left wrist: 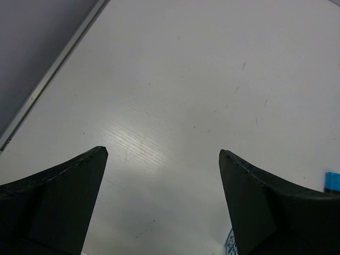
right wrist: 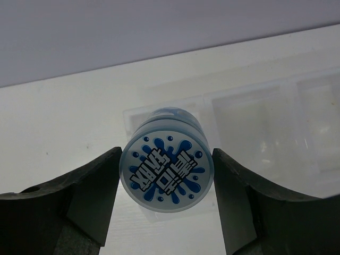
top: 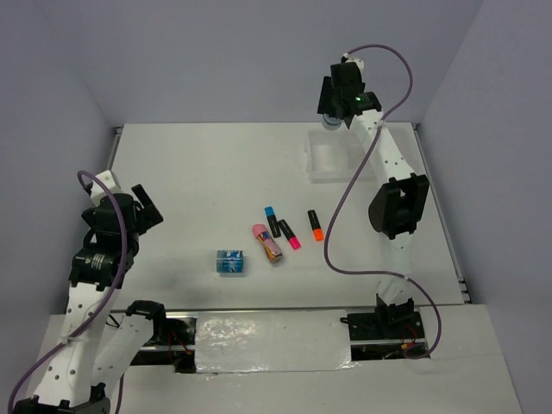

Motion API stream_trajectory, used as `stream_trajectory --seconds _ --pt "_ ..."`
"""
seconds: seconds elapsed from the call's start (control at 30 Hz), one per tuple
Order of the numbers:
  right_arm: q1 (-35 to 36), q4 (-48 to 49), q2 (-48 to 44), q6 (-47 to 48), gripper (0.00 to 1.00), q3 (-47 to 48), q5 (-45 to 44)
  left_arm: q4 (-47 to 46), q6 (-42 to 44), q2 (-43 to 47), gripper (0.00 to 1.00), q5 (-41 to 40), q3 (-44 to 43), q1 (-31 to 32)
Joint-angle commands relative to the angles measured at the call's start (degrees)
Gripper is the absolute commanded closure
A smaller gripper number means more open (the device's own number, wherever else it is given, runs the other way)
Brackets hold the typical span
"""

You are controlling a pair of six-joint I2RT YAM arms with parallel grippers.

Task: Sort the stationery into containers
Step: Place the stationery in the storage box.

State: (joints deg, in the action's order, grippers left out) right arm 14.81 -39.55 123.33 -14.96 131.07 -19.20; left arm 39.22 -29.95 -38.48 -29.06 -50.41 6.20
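The canister goes down between the sides of the tray's end section [top: 327,159] [right wrist: 139,120] below it next. My right gripper then releases the canister there, since the section stands empty.
My right gripper [top: 332,122] is shut on a blue-and-white round canister [right wrist: 166,172] and holds it above the left end of the white divided tray [top: 323,164], whose compartments show in the right wrist view [right wrist: 255,90]. My left gripper [top: 147,207] is open and empty over bare table at the left [left wrist: 162,151]. A second canister [top: 230,261] lies at the table's middle front. Beside it lie a pink-capped bottle [top: 267,243] and three black highlighters capped blue [top: 272,220], pink [top: 290,235] and orange [top: 316,226].
The right arm and its purple cable [top: 345,207] cross over the tray's right part and hide it. Grey walls stand at the back and both sides. A metal rail [left wrist: 48,79] runs along the table's left edge.
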Motion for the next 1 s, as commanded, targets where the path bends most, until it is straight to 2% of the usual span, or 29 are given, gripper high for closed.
stream_trajectory --seconds 0.0,0.57,0.97 --pt "-0.22 4.21 0.34 1.78 1.0 -0.1 3.37 -2.57 1.3 -0.28 0.01 0.84 -1.97 0.22" --pt "-0.22 7.91 5.43 1.34 1.0 -3.45 4.87 -3.36 1.74 -0.28 0.01 3.31 -1.88 0.22" --pt "-0.31 9.93 7.36 1.16 0.93 -6.09 3.12 -3.54 2.01 -0.37 0.01 4.54 -1.88 0.22"
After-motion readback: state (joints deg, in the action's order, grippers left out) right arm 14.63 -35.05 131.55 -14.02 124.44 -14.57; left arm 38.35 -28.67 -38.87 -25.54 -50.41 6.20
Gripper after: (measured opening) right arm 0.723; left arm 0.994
